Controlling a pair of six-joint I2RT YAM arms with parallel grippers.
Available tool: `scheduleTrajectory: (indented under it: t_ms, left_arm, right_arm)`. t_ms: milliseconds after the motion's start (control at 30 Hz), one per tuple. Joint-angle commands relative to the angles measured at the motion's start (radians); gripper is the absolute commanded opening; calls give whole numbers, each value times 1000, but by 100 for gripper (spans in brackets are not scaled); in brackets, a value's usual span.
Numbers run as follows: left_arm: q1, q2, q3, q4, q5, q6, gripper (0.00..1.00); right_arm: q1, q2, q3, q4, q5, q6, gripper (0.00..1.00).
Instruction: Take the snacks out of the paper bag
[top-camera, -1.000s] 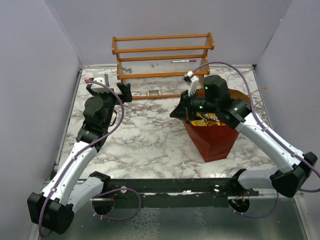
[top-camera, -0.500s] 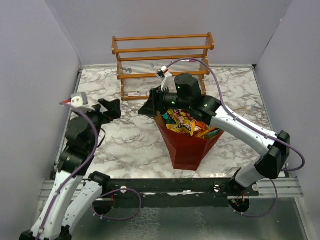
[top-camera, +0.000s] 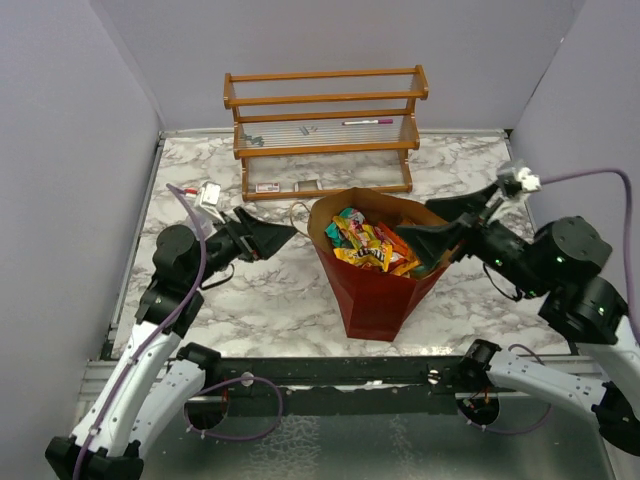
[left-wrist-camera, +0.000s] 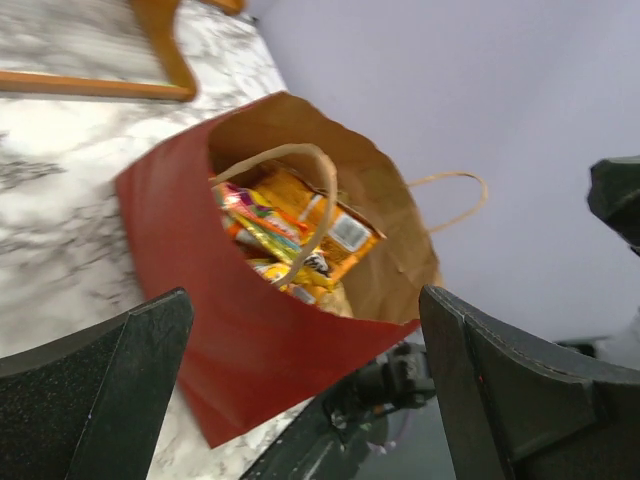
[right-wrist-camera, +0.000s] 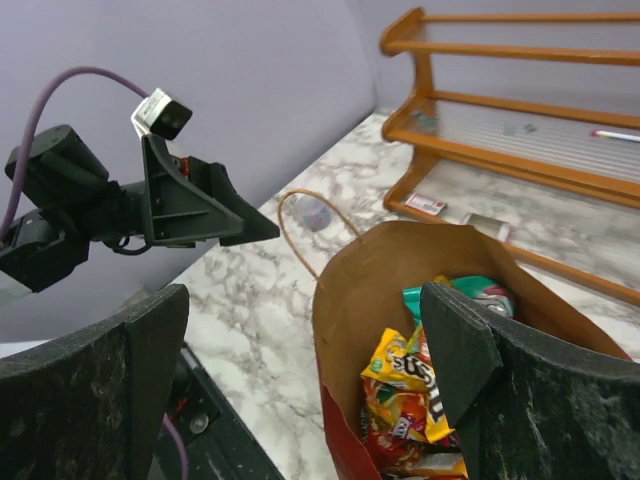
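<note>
I should move my left gripper toward the bag next, onto the loop of the twine handle. The loop arches from the bag's rim ahead of my open fingers.
The paper bag (top-camera: 372, 292), dark red outside and brown inside, stands upright with its mouth open in the middle of the marble table. The snacks (top-camera: 368, 245) fill it: yellow, orange and red packets (right-wrist-camera: 410, 385) and one teal-green packet (right-wrist-camera: 470, 290). My left gripper (top-camera: 280, 235) hovers open just left of the bag's rim, pointing at it. In the left wrist view the bag (left-wrist-camera: 250, 335) lies ahead of the left gripper (left-wrist-camera: 305, 295). My right gripper (top-camera: 440, 225) is open above the bag's right rim, holding nothing. The right gripper (right-wrist-camera: 305, 290) looks down into the bag (right-wrist-camera: 345, 290).
A wooden rack (top-camera: 325, 120) stands along the back wall with a pen and small items on its shelves. Two small labels (top-camera: 285, 186) lie under it. A twine handle (right-wrist-camera: 300, 235) droops over the bag's left side. Grey walls close in both sides.
My right gripper dragged the bag leftward, then opened, let go of the rim and drew back to the right. My left gripper swung in toward the bag's left side.
</note>
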Motion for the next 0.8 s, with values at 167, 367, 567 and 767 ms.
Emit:
scheduleTrajectory:
  t_ms: [167, 367, 567, 767]
  left_arm:
    - [-13, 164, 14, 410, 250, -104, 99]
    - [-26, 245, 29, 440, 215, -105, 95]
    - [-112, 306, -30, 639, 205, -186, 84]
    - [-203, 338, -57, 723, 146, -188, 72]
  right_arm:
    - [0, -131, -17, -137, 274, 13, 99]
    - [0, -143, -1, -141, 231, -109, 99]
    - [0, -192, -29, -124, 287, -167, 99]
    - [0, -219, -26, -163, 294, -123, 99]
